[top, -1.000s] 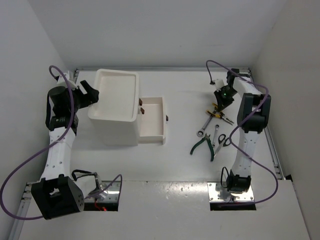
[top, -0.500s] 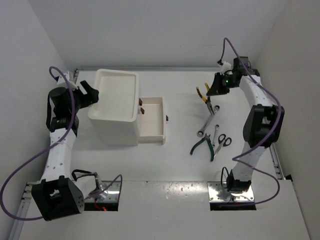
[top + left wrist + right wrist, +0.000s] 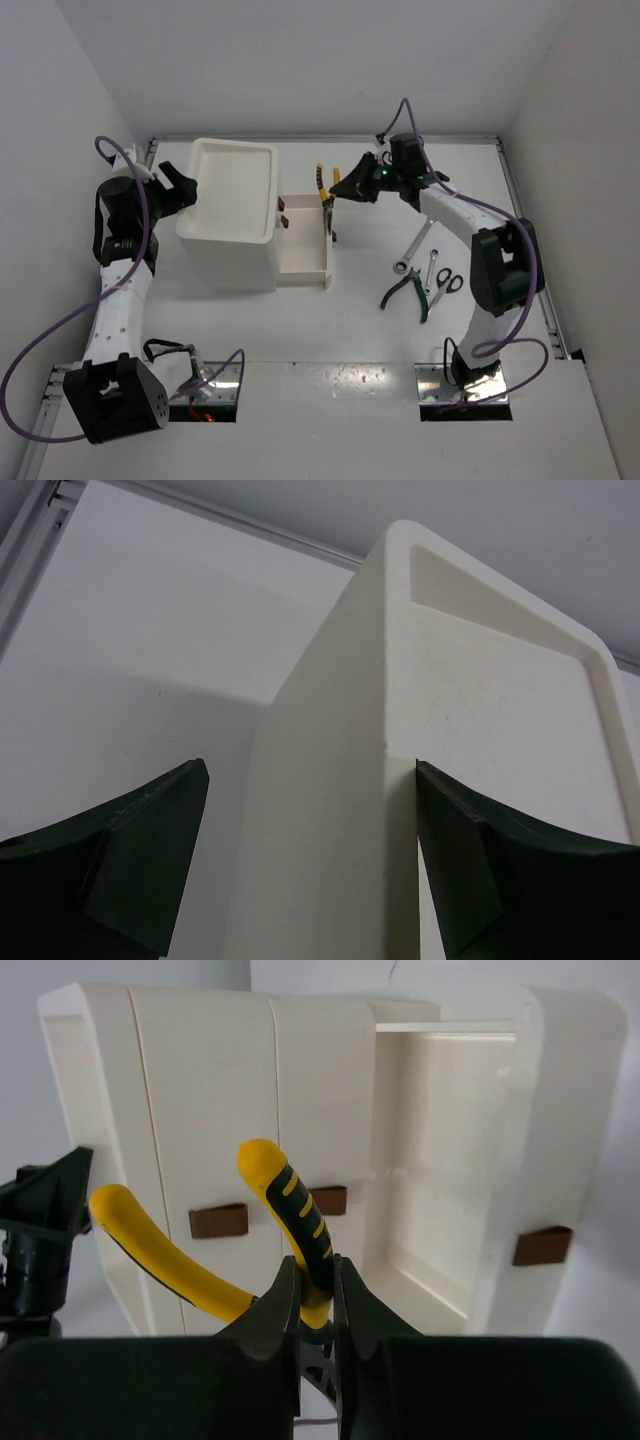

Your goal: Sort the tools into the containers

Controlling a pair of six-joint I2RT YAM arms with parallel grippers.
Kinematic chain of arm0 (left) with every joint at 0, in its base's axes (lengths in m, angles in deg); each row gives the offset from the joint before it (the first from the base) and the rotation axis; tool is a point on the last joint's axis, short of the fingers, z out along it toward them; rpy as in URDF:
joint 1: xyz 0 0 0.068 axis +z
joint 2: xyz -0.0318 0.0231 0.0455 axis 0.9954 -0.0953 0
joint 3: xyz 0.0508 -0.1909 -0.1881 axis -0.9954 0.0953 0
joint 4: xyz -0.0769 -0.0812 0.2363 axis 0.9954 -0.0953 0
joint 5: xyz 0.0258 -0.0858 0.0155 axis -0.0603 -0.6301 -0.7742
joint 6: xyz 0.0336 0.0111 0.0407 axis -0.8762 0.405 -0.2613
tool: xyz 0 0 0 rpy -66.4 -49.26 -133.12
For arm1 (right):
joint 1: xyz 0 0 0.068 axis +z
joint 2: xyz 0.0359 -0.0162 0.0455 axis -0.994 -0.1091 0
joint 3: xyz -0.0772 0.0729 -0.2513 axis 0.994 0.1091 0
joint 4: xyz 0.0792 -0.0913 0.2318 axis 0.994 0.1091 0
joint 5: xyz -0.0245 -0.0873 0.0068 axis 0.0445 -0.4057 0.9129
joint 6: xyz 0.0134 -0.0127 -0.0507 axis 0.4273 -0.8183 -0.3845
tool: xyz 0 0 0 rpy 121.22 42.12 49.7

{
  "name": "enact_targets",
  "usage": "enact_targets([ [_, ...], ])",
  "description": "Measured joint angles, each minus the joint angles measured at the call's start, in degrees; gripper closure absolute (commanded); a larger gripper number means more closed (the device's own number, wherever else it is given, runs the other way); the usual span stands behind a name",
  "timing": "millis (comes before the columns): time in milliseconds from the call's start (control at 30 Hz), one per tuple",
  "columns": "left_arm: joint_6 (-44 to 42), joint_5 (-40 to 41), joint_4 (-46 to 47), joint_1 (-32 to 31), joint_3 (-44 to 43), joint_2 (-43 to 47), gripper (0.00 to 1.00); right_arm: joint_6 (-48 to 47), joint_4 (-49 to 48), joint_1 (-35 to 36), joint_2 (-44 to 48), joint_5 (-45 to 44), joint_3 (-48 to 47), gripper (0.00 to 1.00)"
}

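My right gripper goes to the left in the top view and down into the empty bottom drawer [image 3: 303, 236] [image 3: 445, 1155] next. It then releases the pliers that hang above the drawer's front side.
My right gripper [image 3: 340, 192] is shut on one handle of the yellow-handled pliers [image 3: 324, 190] and holds them in the air above the far end of the pulled-out bottom drawer [image 3: 304, 240] of the white drawer box [image 3: 232, 195]; the pliers [image 3: 290, 1215] hang in front of the box's front in the right wrist view. My left gripper [image 3: 181, 190] is open, its fingers [image 3: 150, 840] astride the box's far left corner [image 3: 380, 680]. Green-handled pliers [image 3: 408, 290], black-handled scissors [image 3: 443, 282] and two silver wrenches [image 3: 412, 247] lie on the table at the right.
The two upper drawers stay shut, their brown knobs [image 3: 218, 1220] showing on the front. The box's tray top [image 3: 235, 178] holds nothing. White walls close in the table on three sides, with a metal rail along the right edge [image 3: 545, 290].
My right gripper lifted the yellow-handled pliers from the far right of the table and carried them left, to above the open drawer. The left arm has not moved.
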Motion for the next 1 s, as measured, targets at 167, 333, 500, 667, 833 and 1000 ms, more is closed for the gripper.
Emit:
enact_targets([
  [167,0.28,0.04,0.42,0.0,0.26,0.15,0.13,3.69,0.44,5.35,-5.81,-7.93,-5.55,1.0],
  [333,0.24,0.17,0.59,0.0,0.42,0.33,0.13,4.26,4.72,9.11,-7.91,-17.22,-8.37,1.0],
  [500,0.24,0.2,0.63,0.0,0.44,0.35,0.13,3.82,7.41,11.52,-8.57,-22.95,-8.57,1.0],
  [667,0.24,0.31,0.66,0.0,0.48,0.37,0.13,2.56,11.19,13.7,-10.19,-28.02,-8.59,1.0],
  [833,0.22,0.39,0.96,0.0,0.68,0.48,0.13,1.73,12.2,16.17,-11.69,-28.65,-8.59,0.79],
  [1000,0.09,0.48,1.33,0.0,0.87,0.59,0.13,0.59,12.09,17.25,-12.37,-27.98,-8.59,0.47],
])
